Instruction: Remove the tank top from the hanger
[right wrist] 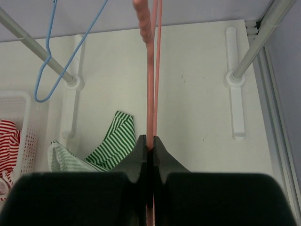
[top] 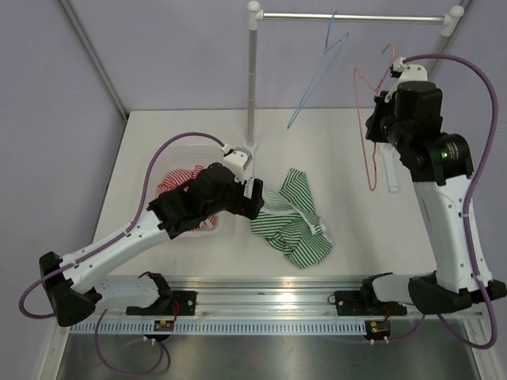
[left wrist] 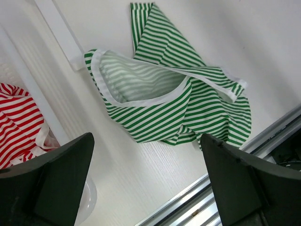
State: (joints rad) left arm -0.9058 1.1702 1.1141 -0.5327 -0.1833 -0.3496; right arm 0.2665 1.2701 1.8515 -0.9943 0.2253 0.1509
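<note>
The tank top already lies on the table, so my right gripper should move outward, put the pink hanger's hook over the bar's bare part [top: 390, 17] and let it go.
The green-and-white striped tank top [top: 293, 222] lies crumpled on the table, off the hanger, and also shows as the tank top [left wrist: 174, 94] in the left wrist view. My left gripper [left wrist: 146, 179] hovers just beside its near-left edge, jaws wide open with nothing between them. A pink wire hanger [top: 366, 134] hangs bare in the air at the right, below the rail. My right gripper [right wrist: 150, 141] is shut on the hanger [right wrist: 151, 70], whose thin wire runs straight up from the pinched fingertips. A corner of the tank top [right wrist: 110, 141] shows under it.
A blue hanger [top: 317, 71] hangs on the rack's rail [top: 348, 17]. The rack's post [top: 252, 79] stands behind the tank top. A white basket [top: 190, 146] with a red-striped garment [top: 176, 180] sits left, under my left arm. A metal track runs along the near edge.
</note>
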